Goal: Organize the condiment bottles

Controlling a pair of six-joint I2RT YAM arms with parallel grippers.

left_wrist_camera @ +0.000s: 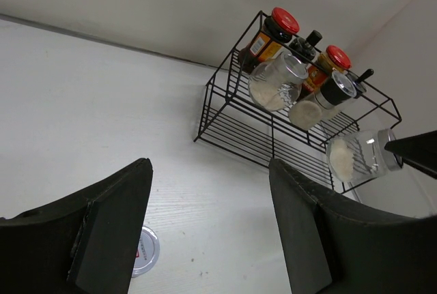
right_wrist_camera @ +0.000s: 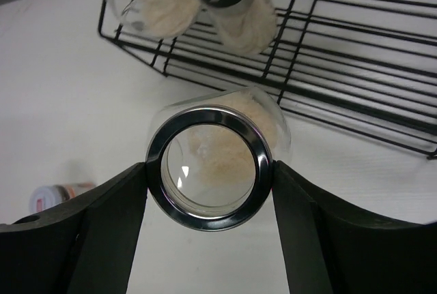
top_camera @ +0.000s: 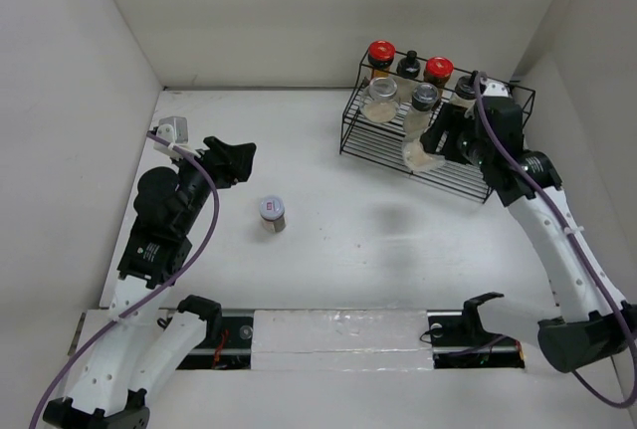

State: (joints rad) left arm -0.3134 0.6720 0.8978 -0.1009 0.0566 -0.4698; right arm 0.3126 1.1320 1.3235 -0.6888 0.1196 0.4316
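I will carry the squat jar away from my base with my right gripper next, over the rack's front edge, and then lower it beside the grey-lidded shaker.
My right gripper (top_camera: 439, 140) is shut on a squat clear jar (top_camera: 422, 156) with pale contents, held by its silver rim (right_wrist_camera: 210, 166) just above the front of the black wire rack (top_camera: 456, 183). The rack holds two red-lidded jars (top_camera: 380, 54), two black-capped bottles (top_camera: 409, 60), a clear jar (top_camera: 381, 100) and a grey-lidded shaker (top_camera: 424, 101). A small silver-lidded jar (top_camera: 272, 213) stands alone on the table. My left gripper (top_camera: 235, 160) is open and empty, up and to the left of it. In the left wrist view that jar's lid (left_wrist_camera: 144, 252) shows beside the left finger.
White walls close in the table on the left, back and right. The rack (left_wrist_camera: 232, 130) stands in the back right corner. The lone small jar also shows at the lower left of the right wrist view (right_wrist_camera: 58, 197).
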